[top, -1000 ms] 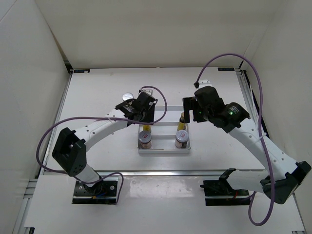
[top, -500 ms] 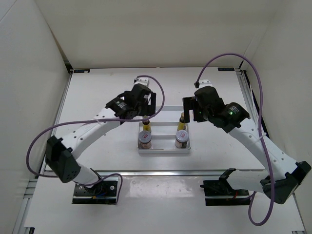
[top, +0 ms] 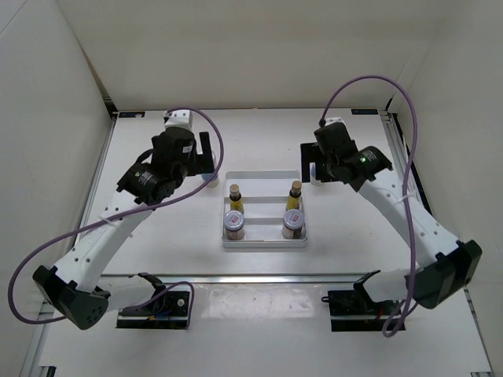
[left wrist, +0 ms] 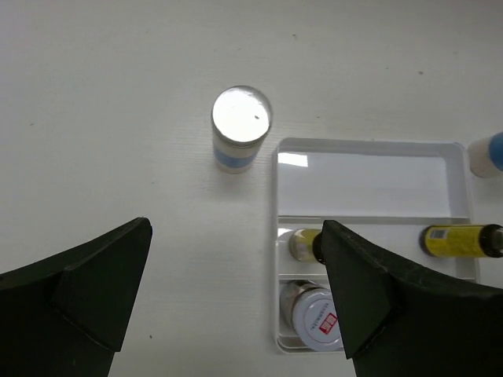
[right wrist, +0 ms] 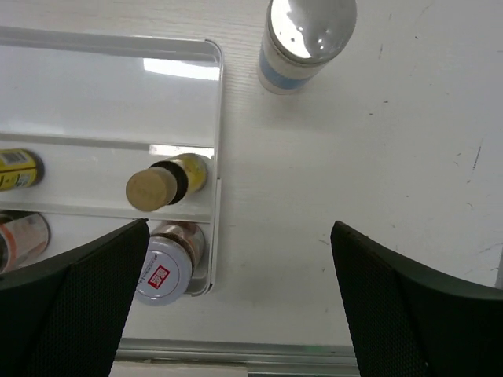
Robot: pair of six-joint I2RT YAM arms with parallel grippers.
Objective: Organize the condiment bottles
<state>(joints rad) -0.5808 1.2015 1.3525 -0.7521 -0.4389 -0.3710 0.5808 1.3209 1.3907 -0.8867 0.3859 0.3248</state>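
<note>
My right gripper needs to move outward next and then down over the blue-labelled jar's silver lid (top: 316, 173), because this jar is outside the tray (top: 263, 173) and the far row is bare.
A white compartment tray (top: 263, 173) holds two yellow tan-capped bottles (top: 235, 196) (top: 294, 194) in its middle row and two red-labelled jars (top: 234, 225) (top: 292, 224) in its near row. The far row is bare. One white blue-labelled jar (left wrist: 241, 129) stands on the table left of the tray. The other (right wrist: 306, 39) stands to the tray's right. My left gripper (left wrist: 236, 236) hangs open above the table near the left jar and holds nothing. Near the right jar my right gripper (right wrist: 240, 232) is also open with nothing in it.
The table's near edge is a metal rail (right wrist: 259, 349). White walls enclose the back and both sides. Purple cables (top: 369, 82) loop over both arms.
My left gripper opened over the left yellow bottle in the tray, then swung back and left to the white jar. My right gripper drew back from the right yellow bottle toward the far right.
</note>
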